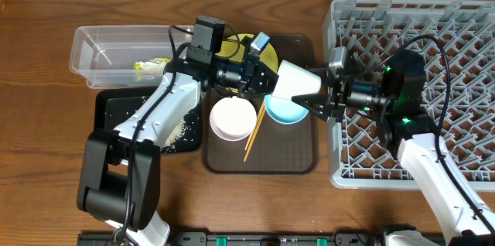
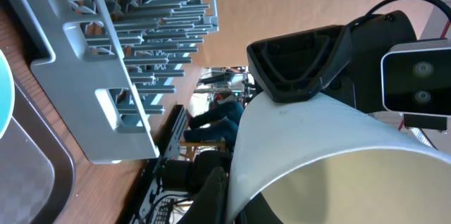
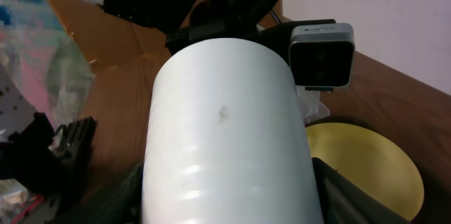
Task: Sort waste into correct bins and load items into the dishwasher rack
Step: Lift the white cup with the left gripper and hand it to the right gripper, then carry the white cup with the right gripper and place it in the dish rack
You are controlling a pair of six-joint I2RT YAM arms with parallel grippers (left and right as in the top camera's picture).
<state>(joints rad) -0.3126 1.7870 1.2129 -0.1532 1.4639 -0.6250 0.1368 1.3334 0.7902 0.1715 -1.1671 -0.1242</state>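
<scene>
The cup will go to the right in the overhead view, back and down onto the rack's near wires in my right gripper. My right gripper will then let go of it, because those wires are empty.
The small pale cup hangs sideways in the air above the brown serving tray, held between both arms. My left gripper pinches its rim; in the left wrist view a finger presses on the cup wall. My right gripper clasps the cup's base end; in the right wrist view its fingers lie on both sides of the cup. The white bowl, light blue bowl and chopsticks lie on the serving tray. The yellow plate is partly hidden under my left arm.
The grey rack stands at the right, under my right arm. The clear tub at the back left holds the wrapper. The black tray holds rice. The brown serving tray lies in the middle.
</scene>
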